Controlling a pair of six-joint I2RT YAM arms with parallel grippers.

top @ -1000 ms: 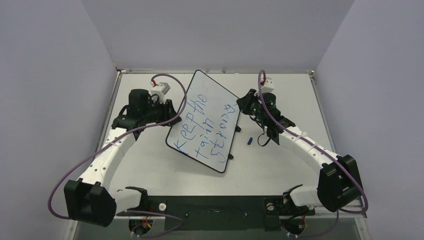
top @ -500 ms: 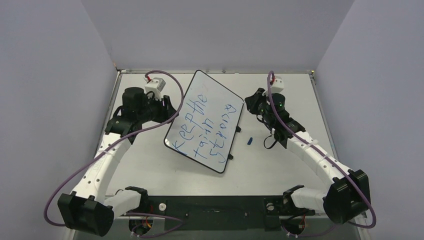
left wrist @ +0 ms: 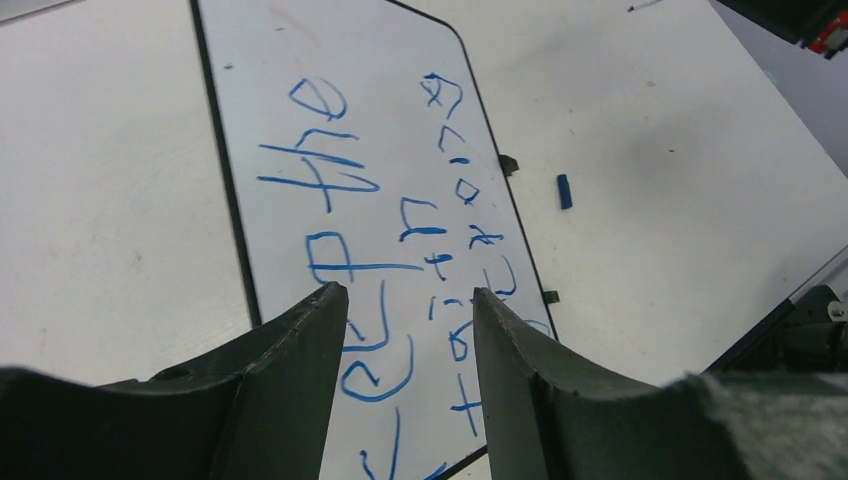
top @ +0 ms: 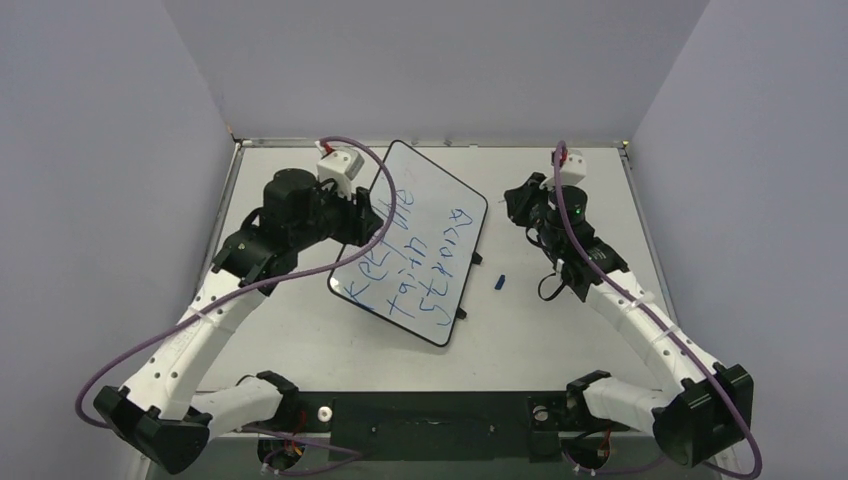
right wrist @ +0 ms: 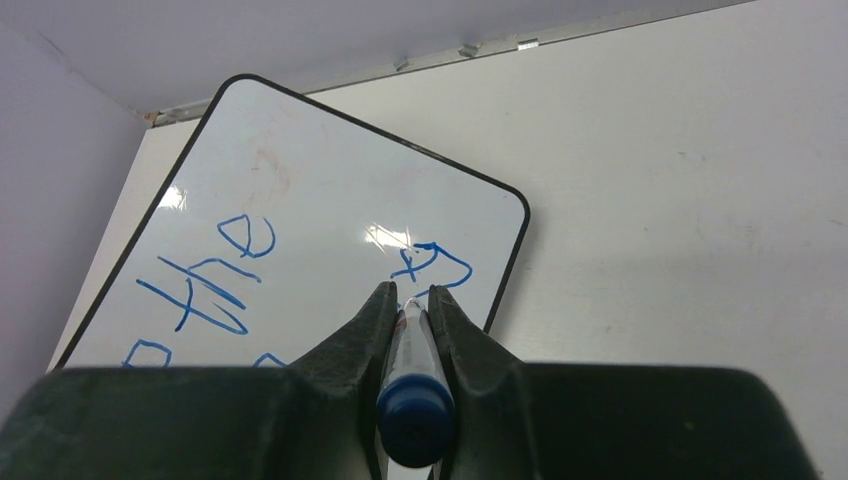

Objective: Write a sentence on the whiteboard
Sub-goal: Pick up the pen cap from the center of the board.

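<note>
My left gripper swings across next, past the board [left wrist: 400, 120] to the right in the top view, and down onto the blue marker cap [left wrist: 564, 191], which lies below.
The whiteboard [top: 445, 195] lies tilted on the table, its black rim and small feet showing. The sentence [top: 425, 262] runs across it in three slanted blue lines. My left gripper [top: 368, 213] hovers over the board's left part, above the first line. In the left wrist view the left gripper [left wrist: 405, 290] is open, with only the board [left wrist: 400, 120] and blue words [left wrist: 325, 170] between its fingers. My right gripper [top: 517, 204] sits just off the board's right corner. It is shut on a blue-ended marker pen [right wrist: 415, 375], tip toward the board [right wrist: 320, 180].
A small blue marker cap [top: 499, 282] lies on the table right of the board, seen too in the left wrist view as the cap [left wrist: 565, 191]. Grey walls close in the table at the back and sides. Purple cables loop off both arms.
The left gripper has opened wider and swung right, from the board's left edge to over the writing. The right arm has drawn back rightward, off the board, marker still held.
</note>
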